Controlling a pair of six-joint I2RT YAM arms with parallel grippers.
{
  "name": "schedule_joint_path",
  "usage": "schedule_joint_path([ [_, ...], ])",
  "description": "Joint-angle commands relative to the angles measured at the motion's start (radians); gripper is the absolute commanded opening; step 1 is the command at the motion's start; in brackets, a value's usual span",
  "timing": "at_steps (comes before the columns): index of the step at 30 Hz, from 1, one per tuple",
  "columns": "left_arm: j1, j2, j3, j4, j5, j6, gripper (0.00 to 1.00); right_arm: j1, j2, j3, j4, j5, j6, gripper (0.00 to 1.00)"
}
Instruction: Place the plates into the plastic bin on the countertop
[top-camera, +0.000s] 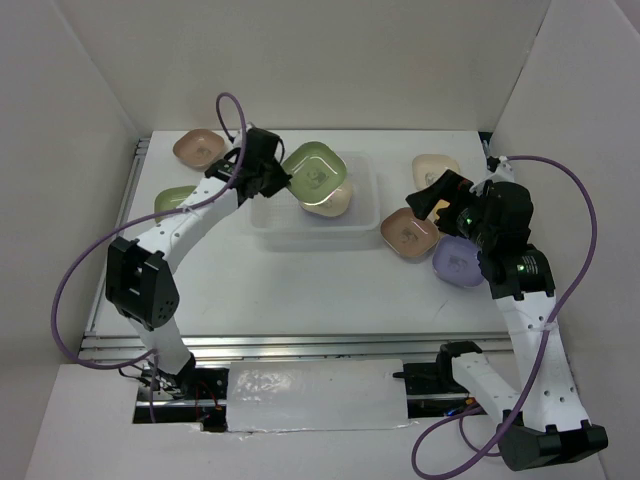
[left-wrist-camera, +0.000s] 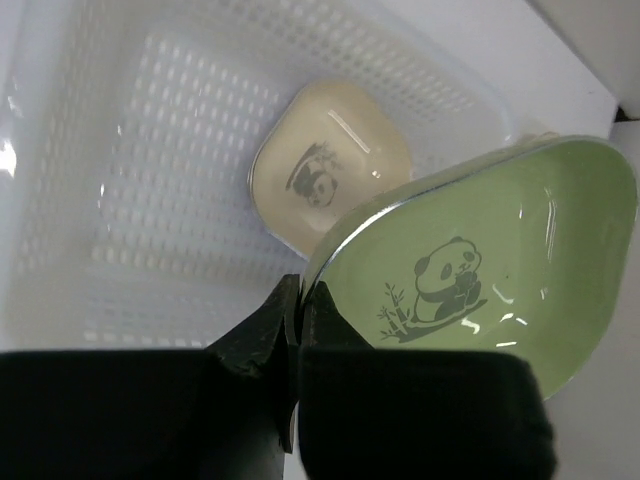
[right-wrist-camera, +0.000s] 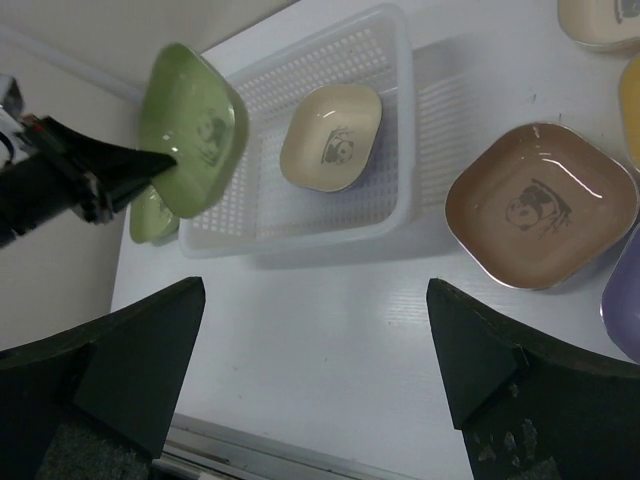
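My left gripper holds the green plate and needs to go down and to the right in the top view next, then release it. The bin's cream plate (top-camera: 331, 204) (left-wrist-camera: 326, 170) lies below it on that side.
My left gripper (top-camera: 284, 181) is shut on the rim of a green plate (top-camera: 314, 168) and holds it tilted above the clear plastic bin (top-camera: 268, 226). The left wrist view shows the fingers (left-wrist-camera: 272, 322) pinching that green plate (left-wrist-camera: 480, 270) over the bin (left-wrist-camera: 150, 200). A cream plate (top-camera: 333, 203) lies in the bin; it also shows in the left wrist view (left-wrist-camera: 330, 165). My right gripper (top-camera: 430, 198) is open and empty above the countertop beside a brownish-pink plate (top-camera: 408, 232); in its own view the gripper (right-wrist-camera: 315, 370) hangs over bare table.
On the countertop lie a purple plate (top-camera: 458, 262), a cream plate (top-camera: 434, 166), a brownish-pink plate (top-camera: 198, 148) and a green plate (top-camera: 174, 200). A yellow plate (right-wrist-camera: 633, 95) shows at the right wrist view's edge. A metal rail (top-camera: 300, 345) runs along the near edge.
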Motion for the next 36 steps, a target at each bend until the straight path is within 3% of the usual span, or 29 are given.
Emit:
schedule_joint_path([
  [1,-0.068,-0.015,0.008,-0.009,-0.171,-0.247,0.0,-0.026,-0.022,0.009,0.007,-0.028,0.021,1.0],
  [6,-0.127,0.123,0.064,-0.034,-0.199,-0.457,0.0,-0.052,-0.036,-0.022,0.026,-0.066,0.043,1.0],
  [11,-0.134,0.313,0.219,-0.153,-0.202,-0.528,0.0,-0.066,-0.057,-0.083,0.054,-0.103,0.06,1.0],
  [14,-0.131,0.366,0.233,-0.157,-0.205,-0.551,0.0,-0.069,-0.065,-0.105,0.066,-0.118,0.061,1.0],
  [15,-0.124,0.363,0.216,-0.126,-0.195,-0.559,0.04,-0.071,-0.065,-0.114,0.076,-0.132,0.063,1.0],
  [16,-0.118,0.358,0.189,-0.082,-0.184,-0.556,0.1,-0.071,-0.065,-0.12,0.082,-0.14,0.063,1.0],
  [17,-0.113,0.339,0.139,-0.043,-0.172,-0.565,0.3,-0.072,-0.065,-0.123,0.085,-0.147,0.06,1.0],
  [19,-0.105,0.306,0.101,0.052,-0.155,-0.552,0.61,-0.071,-0.06,-0.128,0.088,-0.161,0.055,1.0],
  [20,-0.105,0.299,0.092,0.064,-0.15,-0.535,0.95,-0.071,-0.057,-0.128,0.092,-0.17,0.042,1.0],
  [21,-0.111,0.288,0.097,0.063,-0.155,-0.518,0.99,-0.071,-0.054,-0.126,0.093,-0.179,0.035,1.0],
  [25,-0.147,0.184,0.087,0.064,-0.2,-0.42,0.99,-0.071,-0.037,-0.123,0.1,-0.202,0.023,1.0],
  [29,-0.156,-0.022,0.014,0.0,-0.299,-0.329,0.99,-0.069,-0.029,-0.134,0.125,-0.218,0.028,1.0],
  [32,-0.081,-0.175,-0.077,-0.064,-0.351,-0.306,0.99,-0.066,-0.036,-0.146,0.137,-0.224,0.032,1.0],
  [36,0.206,-0.3,-0.199,-0.08,-0.252,-0.236,0.99,-0.058,-0.033,-0.165,0.152,-0.241,0.037,1.0],
])
